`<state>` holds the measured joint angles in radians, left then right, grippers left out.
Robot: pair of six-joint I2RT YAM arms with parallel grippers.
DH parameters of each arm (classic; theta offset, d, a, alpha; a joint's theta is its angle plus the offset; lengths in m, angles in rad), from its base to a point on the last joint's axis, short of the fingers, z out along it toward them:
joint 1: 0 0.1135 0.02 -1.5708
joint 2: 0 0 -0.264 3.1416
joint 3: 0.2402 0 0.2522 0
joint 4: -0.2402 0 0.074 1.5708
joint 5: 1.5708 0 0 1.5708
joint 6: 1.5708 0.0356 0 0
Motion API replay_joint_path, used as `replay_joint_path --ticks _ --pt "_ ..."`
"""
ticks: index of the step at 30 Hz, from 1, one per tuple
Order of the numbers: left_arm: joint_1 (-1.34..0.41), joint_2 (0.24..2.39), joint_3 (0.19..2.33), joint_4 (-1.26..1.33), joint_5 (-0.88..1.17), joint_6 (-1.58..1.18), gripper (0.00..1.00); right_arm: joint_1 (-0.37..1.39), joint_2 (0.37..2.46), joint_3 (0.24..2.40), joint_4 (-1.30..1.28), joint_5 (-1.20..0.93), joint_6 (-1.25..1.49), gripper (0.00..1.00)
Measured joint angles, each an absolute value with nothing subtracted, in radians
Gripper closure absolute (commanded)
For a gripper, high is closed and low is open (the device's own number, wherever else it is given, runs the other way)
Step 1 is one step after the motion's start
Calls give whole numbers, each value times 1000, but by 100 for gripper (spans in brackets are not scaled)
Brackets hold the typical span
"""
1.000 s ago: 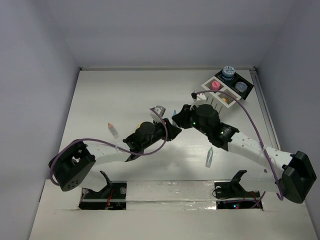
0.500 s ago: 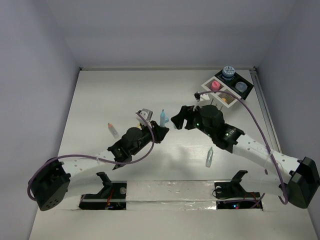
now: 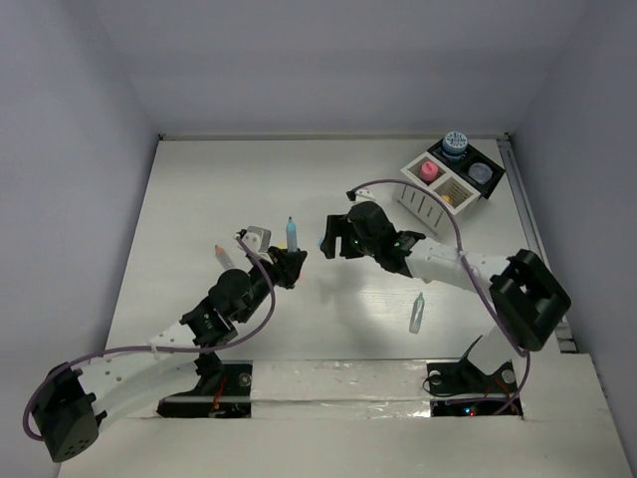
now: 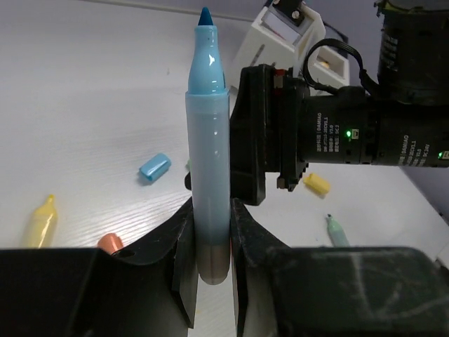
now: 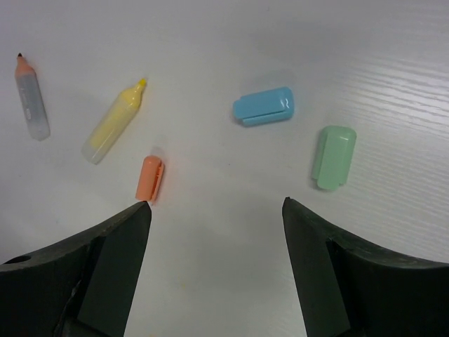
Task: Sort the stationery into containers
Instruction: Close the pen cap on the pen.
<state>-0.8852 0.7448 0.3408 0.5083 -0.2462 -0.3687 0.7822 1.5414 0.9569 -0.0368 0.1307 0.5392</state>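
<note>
The blue cap lies crosswise to the open fingers in the wrist view, so my right gripper should next lower and turn onto its long sides.
My left gripper [image 4: 210, 242] [image 3: 289, 261] is shut on the lower barrel of an uncapped pale-blue marker [image 4: 208, 154] [image 3: 292, 235], held upright above the table's middle. Just to its right, my right gripper [image 5: 216, 210] [image 3: 326, 239] hangs open and empty over loose stationery: a blue cap [image 5: 263, 106], a green cap [image 5: 334, 156], an orange cap [image 5: 149, 177], a yellow marker [image 5: 114, 123] and a clear orange-tipped marker [image 5: 31, 102]. The containers, a white slatted box [image 3: 426, 204] joined to a black tray [image 3: 468, 184], stand at the back right.
A pink-capped bottle [image 3: 429, 170], a blue patterned pot [image 3: 455, 144] and a grey cup [image 3: 481, 172] sit in the containers. A green marker [image 3: 417, 314] lies near the right arm's base. A small yellow cap [image 4: 316, 184] lies under the right arm.
The two grippers have separated. My left gripper drew back to the left with the pale-blue marker. My right gripper opened and shifted left.
</note>
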Motion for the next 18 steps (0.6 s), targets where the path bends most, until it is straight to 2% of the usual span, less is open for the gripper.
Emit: replay_joint_path --ticks 8,18 --pt "-867 733 287 496 -256 -360 100 780 1766 1045 0 135 604 18" --pt "-867 776 287 493 -227 -365 100 766 1898 1139 12 161 641 18"
